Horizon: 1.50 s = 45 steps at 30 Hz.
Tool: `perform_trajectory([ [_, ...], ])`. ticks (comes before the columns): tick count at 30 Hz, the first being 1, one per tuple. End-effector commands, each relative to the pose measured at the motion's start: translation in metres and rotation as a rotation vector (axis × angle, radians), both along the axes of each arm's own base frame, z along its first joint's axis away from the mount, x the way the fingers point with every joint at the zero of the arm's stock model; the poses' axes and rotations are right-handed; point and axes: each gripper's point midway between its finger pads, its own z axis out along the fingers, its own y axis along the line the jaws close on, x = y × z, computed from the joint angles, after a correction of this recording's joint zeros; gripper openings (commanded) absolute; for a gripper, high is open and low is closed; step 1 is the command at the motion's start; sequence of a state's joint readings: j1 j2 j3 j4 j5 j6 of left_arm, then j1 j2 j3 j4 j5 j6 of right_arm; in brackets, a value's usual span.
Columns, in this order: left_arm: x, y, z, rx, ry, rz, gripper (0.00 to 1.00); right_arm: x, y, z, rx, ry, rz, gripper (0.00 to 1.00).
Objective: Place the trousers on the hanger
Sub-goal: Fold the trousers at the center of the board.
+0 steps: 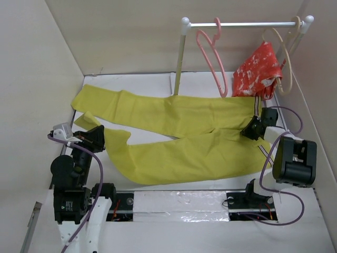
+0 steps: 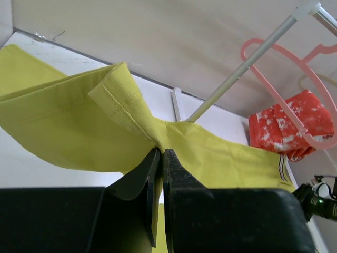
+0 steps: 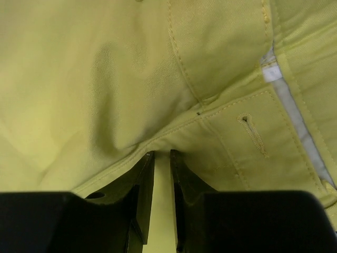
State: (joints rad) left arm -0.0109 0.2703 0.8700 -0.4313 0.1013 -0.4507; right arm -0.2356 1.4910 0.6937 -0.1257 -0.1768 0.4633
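Next, my right gripper lifts and opens, then moves back and down onto the trousers' near striped corner [image 1: 268, 159], since its fingers sit mid-waist, away from that corner.
The mustard-yellow trousers [image 1: 179, 142] lie spread on the white table, legs to the left and waist to the right, with the striped band [image 1: 257, 105] at the waist edge. My left gripper [image 1: 100, 138] is shut on the hem end of the near leg; the left wrist view shows the jaws [image 2: 161, 152] pinching yellow cloth [image 2: 63, 132]. My right gripper [image 1: 251, 129] is at the waistband, its jaws [image 3: 162, 154] closed to a narrow gap on a fold of the trousers [image 3: 131, 79]. The pink hanger [image 1: 213, 63] hangs on the rail, also seen in the left wrist view [image 2: 314, 141].
A white rack with a rail [image 1: 237, 24] and post [image 1: 180, 58] stands at the back. A red white-patterned garment [image 1: 258, 71] hangs on a beige hanger [image 1: 287, 58] at the rail's right end. Walls close in on the left, back and right.
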Motion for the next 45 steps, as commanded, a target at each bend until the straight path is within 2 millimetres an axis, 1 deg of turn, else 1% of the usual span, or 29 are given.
perform_trajectory([
  [1, -0.003, 0.002, 0.015, 0.03, -0.081, 0.007, 0.0, 0.043, 0.019, 0.021, 0.007, -0.131, 0.11, 0.24],
  [3, 0.0, 0.0, 0.01, 0.03, -0.076, -0.004, 0.0, 0.054, 0.026, 0.031, -0.012, -0.134, 0.14, 0.24],
  [4, 0.002, -0.001, 0.007, 0.028, -0.072, -0.007, 0.0, 0.07, 0.032, 0.045, -0.026, -0.167, 0.166, 0.24],
  [5, 0.004, -0.003, 0.002, 0.029, -0.066, -0.018, 0.0, 0.074, 0.033, 0.052, -0.034, -0.184, 0.194, 0.24],
  [7, 0.005, -0.005, -0.002, 0.026, -0.059, -0.029, 0.0, 0.071, 0.035, 0.061, -0.041, -0.167, 0.199, 0.28],
  [8, 0.004, -0.007, -0.005, 0.022, -0.062, -0.038, 0.0, 0.065, 0.032, 0.076, -0.062, -0.2, 0.175, 0.3],
  [9, 0.004, -0.006, -0.006, 0.022, -0.062, -0.034, 0.0, 0.056, 0.03, 0.079, -0.07, -0.205, 0.153, 0.43],
  [10, 0.003, -0.007, -0.007, 0.021, -0.065, -0.041, 0.0, 0.045, 0.024, 0.08, -0.08, -0.199, 0.114, 0.5],
  [11, 0.002, -0.006, -0.008, 0.022, -0.071, -0.034, 0.0, 0.024, 0.013, 0.086, -0.097, -0.209, 0.038, 0.58],
  [13, 0.001, -0.005, -0.008, 0.019, -0.077, -0.029, 0.0, -0.009, 0.001, 0.081, -0.107, -0.177, -0.062, 0.65],
  [14, -0.002, -0.007, -0.005, 0.017, -0.093, -0.038, 0.0, -0.026, -0.018, 0.079, -0.124, -0.171, -0.19, 0.66],
  [15, -0.004, -0.006, -0.003, 0.016, -0.102, -0.036, 0.0, -0.057, -0.023, 0.077, -0.126, -0.176, -0.26, 0.65],
  [17, -0.006, -0.007, 0.0, 0.012, -0.118, -0.042, 0.0, -0.087, -0.038, 0.073, -0.139, -0.189, -0.413, 0.63],
  [18, -0.006, -0.008, 0.0, 0.011, -0.118, -0.047, 0.0, -0.114, -0.044, 0.055, -0.14, -0.124, -0.489, 0.63],
  [19, -0.007, -0.005, 0.002, 0.008, -0.122, -0.031, 0.0, -0.116, -0.046, 0.072, -0.132, -0.228, -0.523, 0.69],
  [20, -0.009, -0.002, 0.001, 0.005, -0.126, -0.018, 0.0, -0.117, -0.043, 0.076, -0.086, -0.256, -0.557, 0.88],
  [21, -0.011, -0.003, 0.002, 0.002, -0.129, -0.025, 0.0, -0.126, -0.043, 0.073, -0.073, -0.239, -0.594, 1.0],
  [25, -0.014, 0.0, 0.002, -0.002, -0.135, -0.007, 0.0, -0.132, -0.059, 0.066, -0.092, -0.15, -0.713, 1.0],
  [26, -0.015, 0.0, 0.001, -0.002, -0.135, -0.01, 0.0, -0.137, -0.065, 0.053, -0.111, -0.062, -0.76, 1.0],
  [27, -0.015, 0.0, 0.001, -0.003, -0.136, -0.008, 0.0, -0.146, -0.064, 0.045, -0.12, 0.018, -0.775, 1.0],
  [31, -0.018, 0.0, 0.002, -0.006, -0.143, -0.014, 0.0, -0.149, -0.066, 0.034, -0.107, 0.132, -0.831, 0.99],
  [32, -0.018, 0.0, 0.002, -0.009, -0.14, -0.016, 0.0, -0.149, -0.066, 0.033, -0.103, 0.128, -0.848, 0.93],
  [33, -0.018, 0.001, 0.002, -0.012, -0.141, -0.012, 0.0, -0.144, -0.068, 0.035, -0.1, 0.096, -0.851, 0.69],
  [34, -0.018, 0.002, 0.001, -0.017, -0.136, -0.003, 0.0, -0.144, -0.069, 0.033, -0.093, 0.092, -0.864, 0.63],
  [35, -0.017, 0.006, 0.001, -0.022, -0.129, 0.021, 0.0, -0.145, -0.07, 0.033, -0.087, 0.088, -0.886, 0.62],
  [36, -0.017, 0.007, 0.001, -0.025, -0.127, 0.027, 0.0, -0.146, -0.071, 0.032, -0.091, 0.1, -0.891, 0.7],
  [38, -0.015, 0.007, 0.0, -0.026, -0.121, 0.031, 0.0, -0.148, -0.072, 0.03, -0.103, 0.121, -0.897, 0.74],
  [42, -0.012, 0.009, -0.002, -0.025, -0.107, 0.043, 0.0, -0.139, -0.07, 0.025, -0.084, 0.163, -0.872, 0.64],
  [45, -0.011, 0.011, -0.001, -0.024, -0.099, 0.057, 0.0, -0.135, -0.072, 0.013, -0.106, 0.23, -0.833, 0.63],
])
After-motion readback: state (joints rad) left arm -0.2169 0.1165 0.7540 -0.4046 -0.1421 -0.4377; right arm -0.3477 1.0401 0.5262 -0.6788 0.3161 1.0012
